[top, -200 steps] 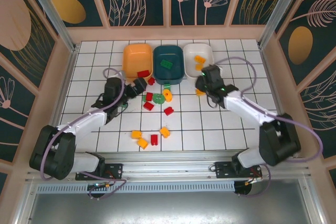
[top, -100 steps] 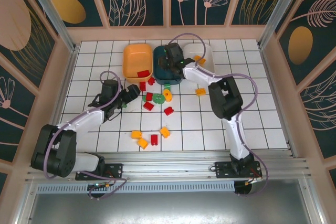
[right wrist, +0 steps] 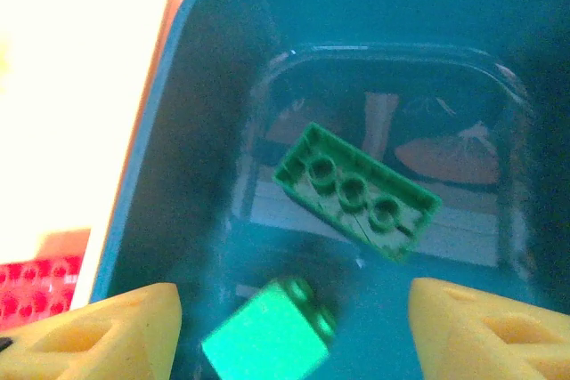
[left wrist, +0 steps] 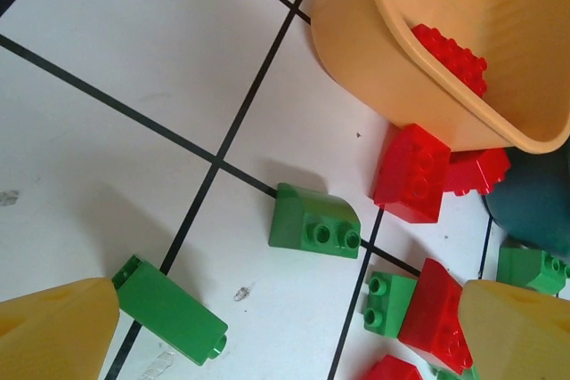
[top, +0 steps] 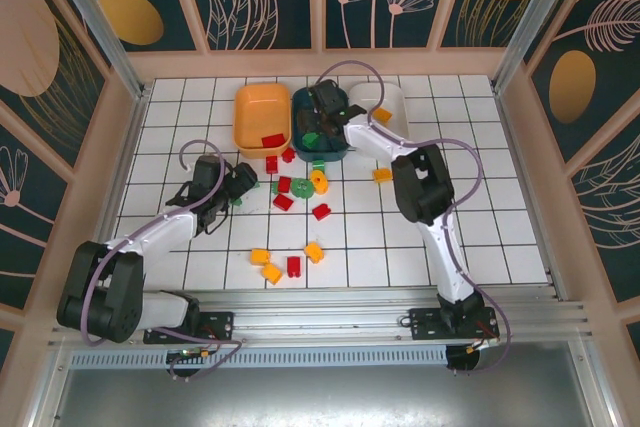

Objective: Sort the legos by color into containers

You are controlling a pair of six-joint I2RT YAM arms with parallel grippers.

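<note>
Next, my left gripper draws back and lowers onto the long green lego, open fingers astride its sides, because it lies clear of the other legos.
My right gripper hangs open inside the dark teal tray, also seen from above. A small green lego lies loose between its fingers, and an upturned green lego rests on the tray floor. My left gripper is open low over the tiles. Ahead of it lie a sloped green lego, a long green lego, a small green one and red legos. The orange tray holds a red lego. The white tray holds a yellow one.
More red, green and yellow legos are scattered across the middle tiles, with a yellow one to the right and a cluster near the front edge. Wooden walls enclose the table on three sides.
The right arm swung from the right side of the table to the teal tray, where a second green lego now lies loose. The left gripper drew back slightly to the left.
</note>
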